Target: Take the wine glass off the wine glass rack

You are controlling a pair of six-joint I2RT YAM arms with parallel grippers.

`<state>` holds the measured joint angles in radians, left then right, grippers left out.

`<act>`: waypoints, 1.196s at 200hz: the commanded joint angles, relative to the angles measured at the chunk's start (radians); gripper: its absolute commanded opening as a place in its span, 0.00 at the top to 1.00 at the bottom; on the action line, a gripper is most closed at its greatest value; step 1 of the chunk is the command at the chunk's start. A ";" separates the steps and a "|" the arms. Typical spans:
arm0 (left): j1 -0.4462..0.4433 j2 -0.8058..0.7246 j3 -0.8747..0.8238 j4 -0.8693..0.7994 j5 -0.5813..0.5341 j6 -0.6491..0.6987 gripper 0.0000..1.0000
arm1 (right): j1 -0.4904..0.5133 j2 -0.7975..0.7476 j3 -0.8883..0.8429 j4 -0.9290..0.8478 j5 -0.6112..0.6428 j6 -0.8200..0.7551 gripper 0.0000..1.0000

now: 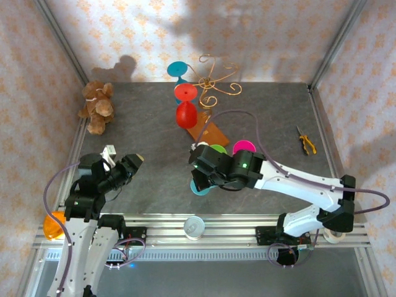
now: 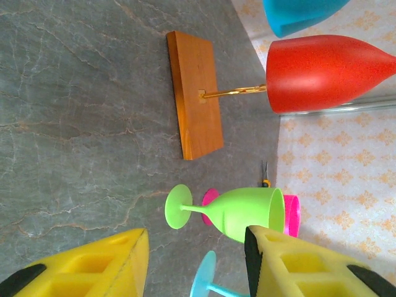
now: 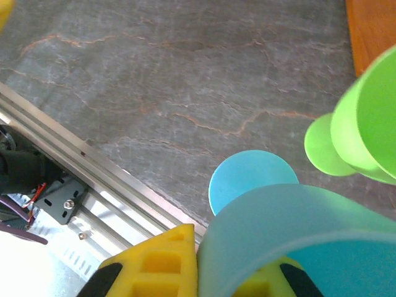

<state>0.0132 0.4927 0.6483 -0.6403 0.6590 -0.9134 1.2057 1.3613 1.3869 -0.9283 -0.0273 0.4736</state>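
Note:
The bare tabletop at the pink wine glass's near side is still off to the right of the gripper, so I should swing my right gripper toward that side next, lower it and let go of the light blue wine glass's rim.
The gold wire wine glass rack [image 1: 213,80] stands at the back on its brown wooden base [image 1: 207,132] [image 2: 195,93]. A red wine glass [image 1: 185,108] [image 2: 328,71] and a blue one [image 1: 177,69] [image 2: 303,12] hang upside down from its arms. My right gripper [image 1: 201,176] [image 3: 216,272] is shut on the bowl of a light blue wine glass [image 3: 297,229], held upright over the table's near middle, away from the rack. Its foot [image 3: 250,179] points down. My left gripper [image 1: 127,166] [image 2: 195,260] is open at the near left, holding nothing.
A green wine glass [image 1: 218,149] [image 2: 247,213] [image 3: 365,124] and a pink one [image 1: 244,146] [image 2: 291,213] stand by the right arm. A teddy bear [image 1: 96,106] sits at the back left and pliers [image 1: 306,141] lie at the right. A tape roll [image 1: 194,227] rests on the front rail.

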 commanded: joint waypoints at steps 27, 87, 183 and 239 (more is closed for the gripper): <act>0.002 0.000 0.045 -0.031 -0.035 0.042 0.55 | 0.006 -0.125 -0.136 -0.037 0.070 0.118 1.00; 0.002 0.002 0.037 -0.035 -0.042 0.043 0.55 | 0.006 -0.210 -0.261 -0.070 0.116 0.182 1.00; 0.002 0.000 0.031 -0.027 -0.040 0.041 0.55 | -0.071 -0.182 -0.344 0.003 0.142 0.191 1.00; 0.003 -0.018 0.001 -0.019 -0.037 0.032 0.55 | -0.090 -0.129 -0.357 0.020 0.140 0.191 1.00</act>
<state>0.0132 0.4934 0.6628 -0.6479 0.6415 -0.8883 1.1217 1.2182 1.0466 -0.9127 0.0650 0.6540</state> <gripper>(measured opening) 0.446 0.082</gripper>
